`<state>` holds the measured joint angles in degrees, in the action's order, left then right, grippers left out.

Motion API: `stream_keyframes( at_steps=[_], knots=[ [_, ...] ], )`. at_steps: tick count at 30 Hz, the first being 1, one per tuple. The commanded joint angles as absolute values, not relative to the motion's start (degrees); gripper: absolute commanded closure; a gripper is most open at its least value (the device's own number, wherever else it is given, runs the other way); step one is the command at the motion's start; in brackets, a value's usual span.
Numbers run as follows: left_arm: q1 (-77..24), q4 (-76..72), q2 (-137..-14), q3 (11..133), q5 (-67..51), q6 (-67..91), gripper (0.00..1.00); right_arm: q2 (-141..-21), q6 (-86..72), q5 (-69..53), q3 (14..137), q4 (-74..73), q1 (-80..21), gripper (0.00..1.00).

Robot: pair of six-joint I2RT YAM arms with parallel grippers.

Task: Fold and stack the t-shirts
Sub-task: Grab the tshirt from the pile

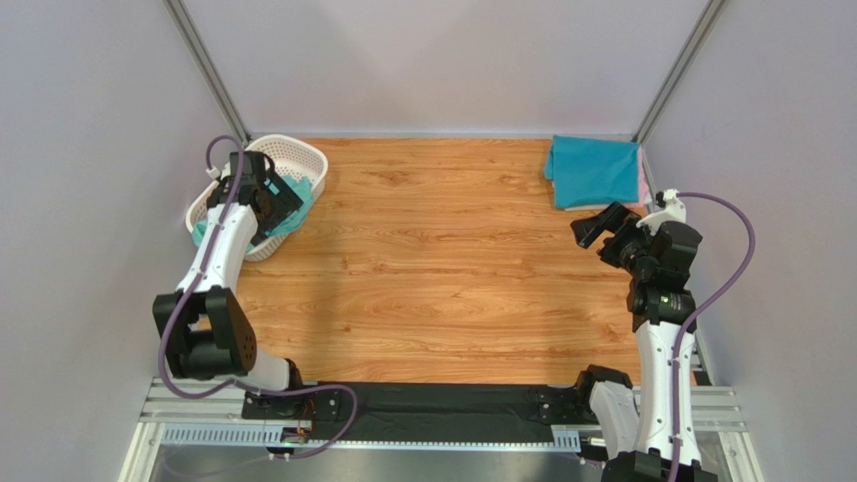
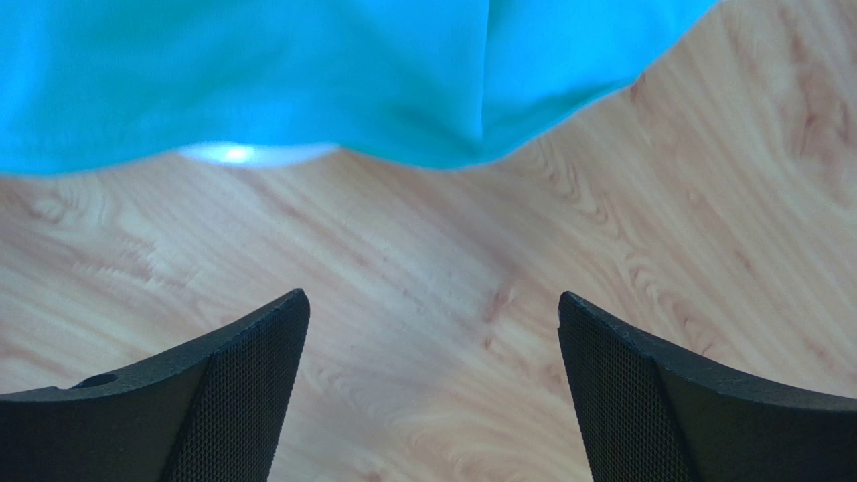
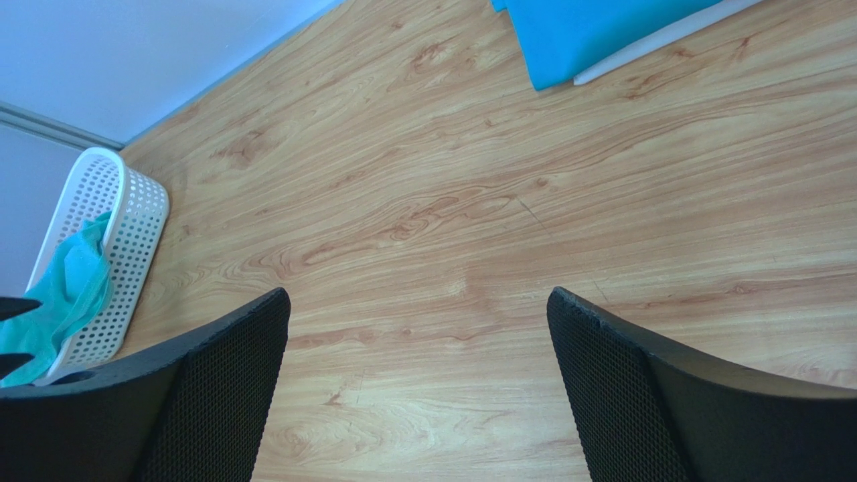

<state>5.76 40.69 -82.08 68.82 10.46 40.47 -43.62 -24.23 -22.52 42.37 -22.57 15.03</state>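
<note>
The robot's left gripper will next go outward and down onto the hanging lower fold of the mint-green t-shirt (image 1: 289, 223) (image 2: 465, 136), because the fold is further outward and lower than the gripper's open fingers.
A mint-green t-shirt (image 1: 289, 223) hangs crumpled over the front rim of the white basket (image 1: 302, 159) at the back left. It fills the top of the left wrist view (image 2: 302, 70) and also shows in the right wrist view (image 3: 62, 301). My left gripper (image 1: 285, 201) is open and empty just above it (image 2: 433, 301). A folded teal t-shirt (image 1: 593, 171) lies at the back right on a pink one (image 1: 641, 189), and its corner shows in the right wrist view (image 3: 593, 30). My right gripper (image 1: 595, 225) is open and empty in front of that stack (image 3: 417, 296). No orange t-shirt is in view.
The wooden table (image 1: 443, 271) is walled in by grey panels at the back and both sides. The basket (image 3: 111, 251) stands against the left wall. A bit of its white rim (image 2: 241, 153) peeks out under the cloth.
</note>
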Motion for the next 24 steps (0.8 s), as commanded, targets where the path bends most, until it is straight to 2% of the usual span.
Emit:
stream_keyframes(
  at_steps=[1,8,11,13,14,15,17,24],
  knots=[
    [7.7,36.0,-86.3,72.9,7.1,37.7,0.01,-44.0,-24.9,-24.8,42.5,-20.8,14.9,0.00],
    [9.7,34.2,-96.1,79.3,7.7,37.2,0.07,-44.7,-24.5,-24.3,42.1,-20.5,14.9,0.00],
    [10.3,35.7,-99.9,82.8,8.3,36.7,0.19,-44.7,-24.3,-23.7,42.1,-20.6,14.9,0.00],
    [10.4,36.3,-101.4,84.4,8.6,36.4,0.44,-44.7,-24.2,-23.4,42.2,-20.5,14.9,0.00],
    [10.3,36.5,-101.9,84.9,8.6,36.2,0.52,-44.7,-24.2,-23.2,42.2,-20.6,14.9,0.00],
    [10.4,36.6,-101.9,85.1,8.3,36.1,0.75,-44.7,-24.1,-23.1,42.1,-20.7,14.9,0.00],
    [10.4,37.0,-101.6,85.1,8.1,36.4,1.00,-44.7,-24.2,-22.9,42.0,-20.7,14.9,0.00],
    [10.4,34.9,-94.1,79.5,3.9,37.9,1.00,-44.2,-24.0,-23.6,42.2,-20.7,14.9,0.00]
  ],
)
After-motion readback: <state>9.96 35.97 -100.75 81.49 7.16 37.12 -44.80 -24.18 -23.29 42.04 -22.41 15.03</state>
